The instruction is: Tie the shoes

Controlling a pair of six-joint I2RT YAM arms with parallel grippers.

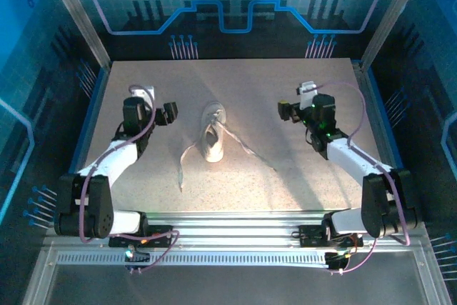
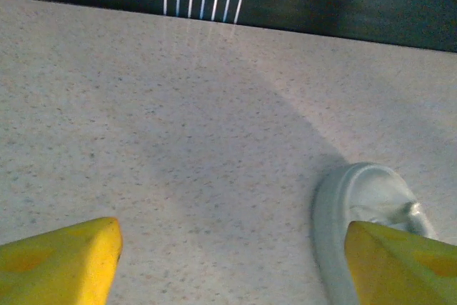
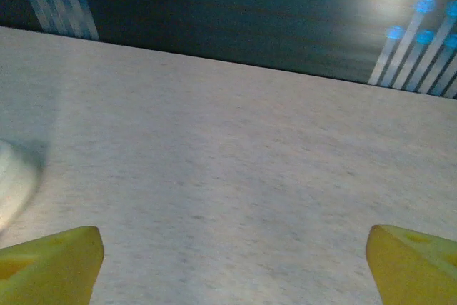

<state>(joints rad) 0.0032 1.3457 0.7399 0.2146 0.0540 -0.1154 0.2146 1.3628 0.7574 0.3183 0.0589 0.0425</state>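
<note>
My right gripper draws back and lowers next onto the flat lace end below and back of it, since this lace end trails clear of the shoe.
The small white sneaker lies in the middle of the table with its toe pointing away from the arm bases. Its thin laces are untied. One lace trails to the near left and the other to the near right. My left gripper hovers left of the shoe, open and holding nothing. In the left wrist view the shoe's toe sits just inside the right yellow finger. My right gripper is open well to the right of the shoe, and the shoe's edge shows at the far left of its view.
The speckled beige table is bounded by blue side rails and a dark back wall. An aluminium rail runs along the near edge by the arm bases.
</note>
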